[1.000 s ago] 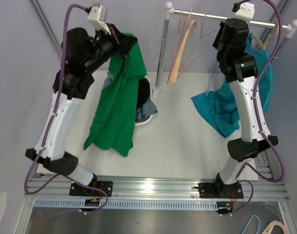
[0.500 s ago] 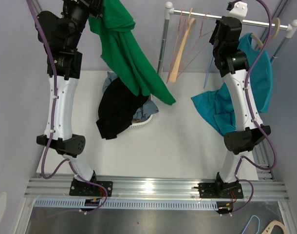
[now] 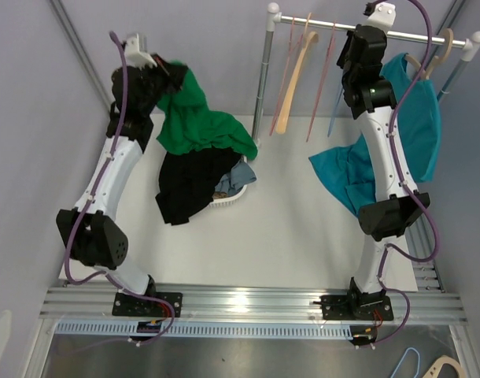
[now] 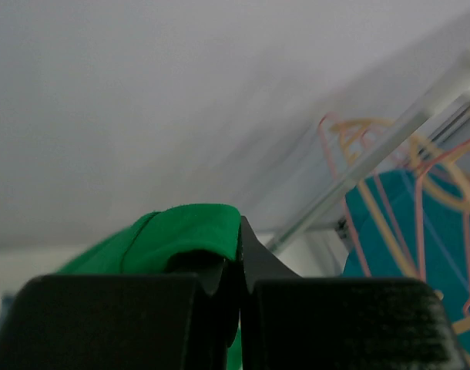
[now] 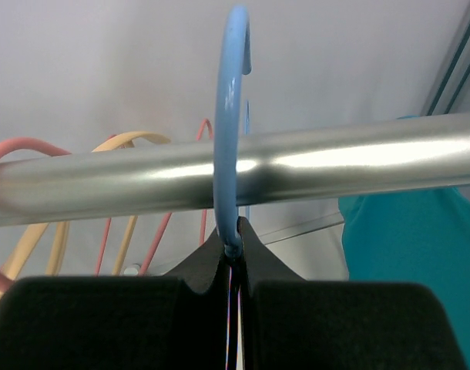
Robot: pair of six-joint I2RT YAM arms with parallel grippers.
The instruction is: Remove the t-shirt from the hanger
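The blue hanger's hook needs my right gripper to lower it onto the metal bar [image 3: 334,27] next, as its curve is still above the bar with a gap.
My left gripper [image 3: 171,69] is shut on a green t-shirt [image 3: 199,126], which hangs from it down onto the laundry basket at the back left; its cloth bulges over the closed jaws in the left wrist view [image 4: 185,235]. My right gripper [image 3: 358,39] is shut on the hook of a blue hanger [image 5: 232,154], which sits over the metal rail [image 5: 219,177]. The blue hanger [image 3: 337,106] hangs bare below the rail [image 3: 334,27]. A teal t-shirt [image 3: 382,157] hangs on a hanger at the rail's right end.
A white basket [image 3: 232,193] holds a black garment [image 3: 189,185] and a grey-blue one. Pink and beige bare hangers [image 3: 291,79] hang on the rail. The rail's upright post [image 3: 264,79] stands beside the basket.
My left arm swung the green t-shirt up high, then brought it down over the basket, where it now drapes. My right gripper stayed at the rail with the blue hanger.
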